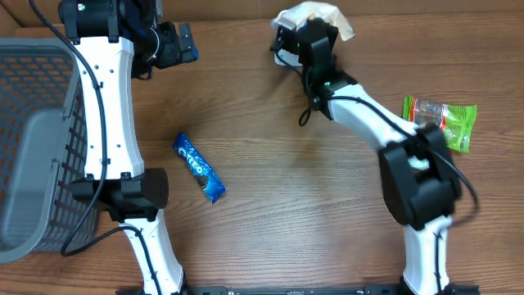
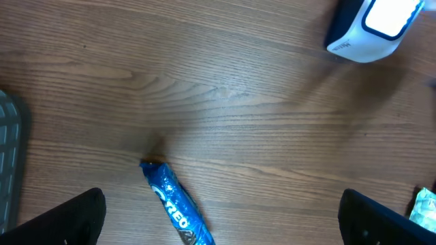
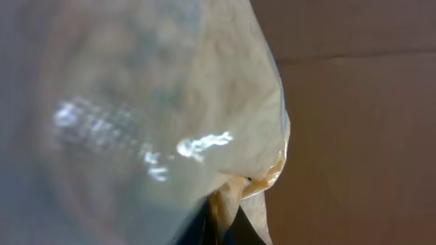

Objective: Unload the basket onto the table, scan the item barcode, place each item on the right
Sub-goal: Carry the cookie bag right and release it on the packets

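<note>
Next, my right gripper moves back, down and to the right in the overhead view over the green snack bag [image 1: 452, 123] and releases the item clear of the device.
My right gripper [image 1: 288, 31] is at the table's far edge, shut on a pale, crinkly plastic-wrapped item [image 1: 319, 15]. In the right wrist view that item [image 3: 150, 116] fills most of the frame, its bottom fold pinched between my dark fingertips [image 3: 221, 228]; no barcode shows. My left gripper [image 1: 182, 45] hangs open at the far left with nothing in it. In the left wrist view its fingers [image 2: 65, 221] stand wide apart above a blue Oreo pack [image 2: 176, 207], not touching it. A white and dark-blue device [image 2: 371, 27] shows at the top right there.
The Oreo pack [image 1: 199, 168] lies slanted on the wooden table left of centre. A green snack bag [image 1: 442, 121] lies at the right, beside the right arm. A grey mesh basket [image 1: 37, 139] stands along the left edge.
</note>
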Available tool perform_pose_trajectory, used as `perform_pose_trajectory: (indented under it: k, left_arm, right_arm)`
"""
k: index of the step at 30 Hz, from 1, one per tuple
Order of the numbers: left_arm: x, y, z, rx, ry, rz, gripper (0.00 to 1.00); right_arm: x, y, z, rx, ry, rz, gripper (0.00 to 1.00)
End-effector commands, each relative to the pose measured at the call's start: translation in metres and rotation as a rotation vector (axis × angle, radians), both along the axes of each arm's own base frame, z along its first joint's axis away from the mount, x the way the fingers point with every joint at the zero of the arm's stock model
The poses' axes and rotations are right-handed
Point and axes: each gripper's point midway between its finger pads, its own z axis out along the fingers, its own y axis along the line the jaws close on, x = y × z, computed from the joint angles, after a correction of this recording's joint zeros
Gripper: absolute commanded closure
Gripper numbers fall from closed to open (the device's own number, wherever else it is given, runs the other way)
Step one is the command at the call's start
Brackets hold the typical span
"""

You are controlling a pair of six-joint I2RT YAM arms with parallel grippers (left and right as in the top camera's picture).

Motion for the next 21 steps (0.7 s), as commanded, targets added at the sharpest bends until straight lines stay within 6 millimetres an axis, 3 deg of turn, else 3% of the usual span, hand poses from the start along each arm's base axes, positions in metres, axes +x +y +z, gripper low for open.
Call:
perform_pose_trajectory:
  k: [1,4,6,10,13,15,18,21]
  left_arm:
    - [0.001,-0.001,0.005,-0.002,-0.015,0.010,0.00]
    - [0.001,-0.001,0.005,-0.002,-0.015,0.010,0.00]
    - [0.001,-0.001,0.005,-0.002,-0.015,0.010,0.00]
    - [0.001,-0.001,0.005,-0.002,-0.015,0.010,0.00]
    - [0.001,-0.001,0.005,-0.002,-0.015,0.010,0.00]
    - [0.001,-0.001,0.005,-0.002,-0.015,0.010,0.00]
    - [0.001,-0.001,0.005,-0.002,-0.015,0.010,0.00]
    - [0.001,-0.001,0.005,-0.002,-0.015,0.010,0.00]
  right_arm:
    - [-0.037,0.006,0.118,0.282,-0.152,-0.009,0.96]
    - [-0.069,0.012,0.135,0.478,-0.106,-0.040,0.96]
    - [-0.089,0.018,0.132,0.612,-0.044,-0.082,0.96]
    - [-0.135,0.030,0.087,0.899,0.197,-0.244,0.96]
    - [-0.175,0.050,0.040,0.996,0.523,-0.285,0.96]
    - [-0.202,0.059,0.020,1.032,0.736,-0.287,0.96]
    - [-0.225,0.051,0.007,1.065,0.925,-0.319,0.96]
    - [-0.228,0.025,0.002,1.126,1.016,-0.401,0.96]
